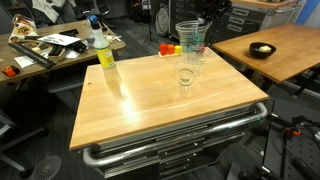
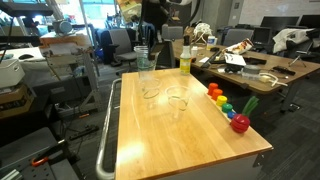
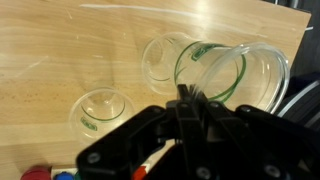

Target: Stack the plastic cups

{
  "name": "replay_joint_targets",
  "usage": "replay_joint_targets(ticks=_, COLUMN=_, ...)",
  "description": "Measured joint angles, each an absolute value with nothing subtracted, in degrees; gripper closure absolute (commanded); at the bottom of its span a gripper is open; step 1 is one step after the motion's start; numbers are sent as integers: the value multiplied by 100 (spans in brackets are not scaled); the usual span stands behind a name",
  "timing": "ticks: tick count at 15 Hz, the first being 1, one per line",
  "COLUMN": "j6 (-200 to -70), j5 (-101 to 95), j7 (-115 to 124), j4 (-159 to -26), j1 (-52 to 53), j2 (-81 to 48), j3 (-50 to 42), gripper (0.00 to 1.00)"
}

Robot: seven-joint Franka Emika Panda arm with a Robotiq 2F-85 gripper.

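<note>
My gripper lowers the held cup (image 1: 190,38) into the nearest standing cup next.
My gripper (image 3: 190,97) is shut on the rim of a clear plastic cup (image 3: 245,72) with green print and holds it above the wooden table. In both exterior views the held cup (image 1: 190,38) (image 2: 142,58) hangs over the table's far part, under the dark gripper (image 1: 204,24) (image 2: 147,38). Two more clear cups stand upright on the table below: one (image 3: 165,58) just beside the held cup, and another (image 3: 103,110) farther off. They also show in the exterior views (image 1: 186,75) (image 2: 150,86) (image 2: 178,100).
A taller bottle with yellow liquid (image 1: 103,54) (image 2: 185,60) stands near the table's far corner. Small coloured blocks (image 2: 226,106) (image 1: 170,48) lie along one table edge. Cluttered desks (image 1: 50,45) and another wooden table (image 1: 270,50) surround this table (image 1: 160,115).
</note>
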State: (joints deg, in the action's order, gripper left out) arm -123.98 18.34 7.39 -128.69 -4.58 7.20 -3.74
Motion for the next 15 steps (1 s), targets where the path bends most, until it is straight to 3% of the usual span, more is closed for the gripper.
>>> replay_joint_targets(ticks=14, j6=-13775, j5=2065, j7=-111, j4=-13554, j1=-439, j2=265, j3=-347, gripper=96)
replay_joint_targets(ticks=15, j6=-13834, j5=2066, j7=-141, j4=-13555, j1=-434, j2=227, j3=-341, gripper=68)
